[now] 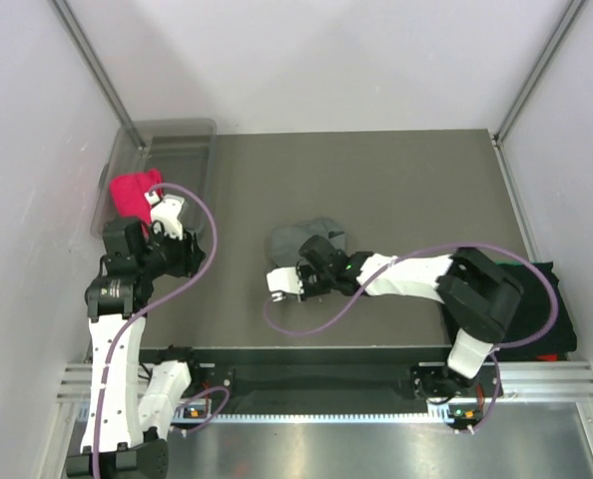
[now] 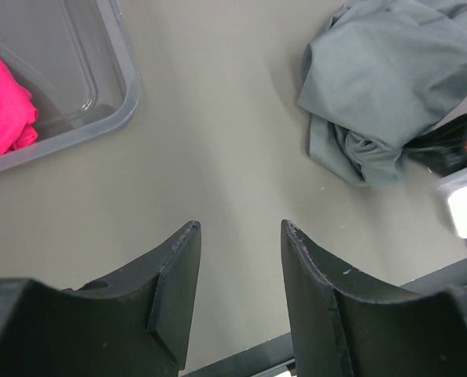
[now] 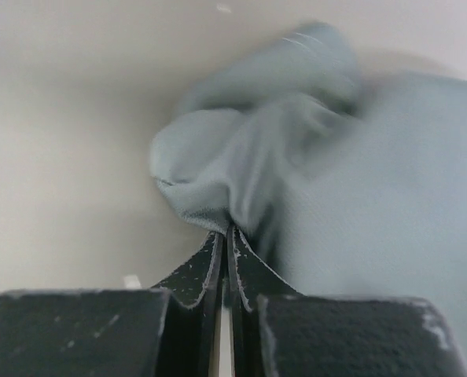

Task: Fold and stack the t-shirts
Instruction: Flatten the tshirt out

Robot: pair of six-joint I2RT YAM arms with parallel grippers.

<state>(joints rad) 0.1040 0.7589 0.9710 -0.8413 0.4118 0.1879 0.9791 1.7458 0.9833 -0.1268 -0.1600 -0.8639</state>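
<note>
My left gripper reaches across and down onto its near, bin-side end (image 1: pixel 279 258) (image 2: pixel 332 150) next, as my right gripper pinches one fold of the grey shirt.
A crumpled dark grey t-shirt (image 1: pixel 301 238) lies bunched at the table's middle; it also shows in the left wrist view (image 2: pixel 391 86) and the right wrist view (image 3: pixel 312 157). My right gripper (image 1: pixel 309 261) is shut on a fold of its cloth, the jaws pinched together (image 3: pixel 229 234). Black folded t-shirts (image 1: pixel 548 309) lie stacked at the table's right edge, partly hidden by the right arm. My left gripper (image 1: pixel 189 261) is open and empty (image 2: pixel 240 228), held over bare table to the left of the grey shirt.
A clear plastic bin (image 1: pixel 162 170) stands at the far left with a pink-red cloth (image 1: pixel 137 192) in it; its corner shows in the left wrist view (image 2: pixel 100 94). The grey table (image 1: pixel 396 180) ends at a metal rail near the arm bases.
</note>
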